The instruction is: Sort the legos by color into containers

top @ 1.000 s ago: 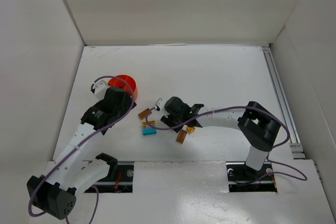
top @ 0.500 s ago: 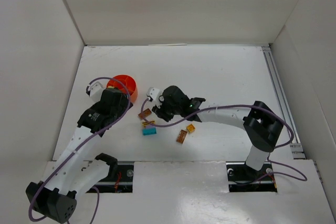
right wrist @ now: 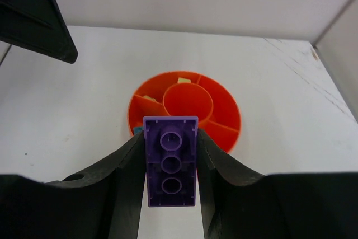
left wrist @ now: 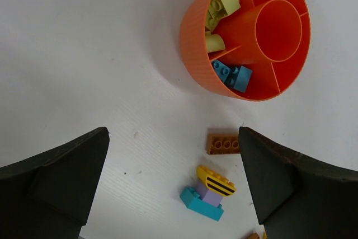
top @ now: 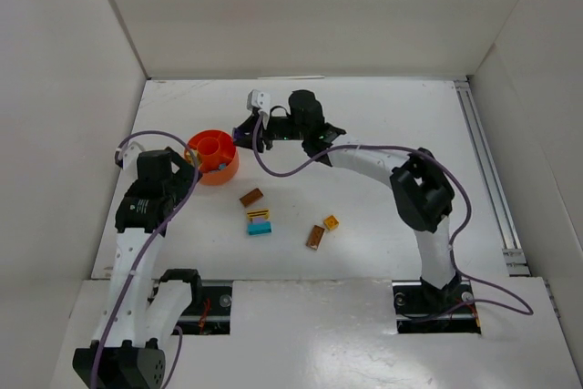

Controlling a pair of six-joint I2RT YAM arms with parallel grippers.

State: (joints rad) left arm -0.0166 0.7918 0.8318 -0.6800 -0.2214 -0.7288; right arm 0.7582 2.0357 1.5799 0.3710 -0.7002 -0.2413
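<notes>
The right gripper lowers the purple lego (right wrist: 170, 160) past the orange bowl's near rim next, over the section beside the blue legos, since that section stands empty.
My right gripper (right wrist: 170, 137) is shut on a purple lego (right wrist: 170, 160), held underside up just short of the orange bowl (right wrist: 224, 117). In the top view that gripper (top: 246, 132) hangs by the bowl's (top: 219, 175) far right rim. The bowl (left wrist: 193, 37) has compartments around a centre cup; lime green legos (left wrist: 221, 4) fill one and blue ones (left wrist: 232, 74) another. My left gripper (left wrist: 172, 132) is open and holds nothing, left of the bowl (top: 173, 170). Below it lie a brown lego (left wrist: 224, 143) and a teal, purple and yellow stack (left wrist: 208, 194).
On the table in front of the bowl lie the brown lego (top: 251, 196), the stack (top: 259, 222), another brown lego (top: 315, 236) and a small yellow one (top: 332, 221). White walls enclose the table on three sides. A metal rail (top: 483, 170) runs along the right edge.
My right gripper closed on the purple lego and swung from the loose legos back to the bowl's far side. The left arm drew away to the left, uncovering the bowl.
</notes>
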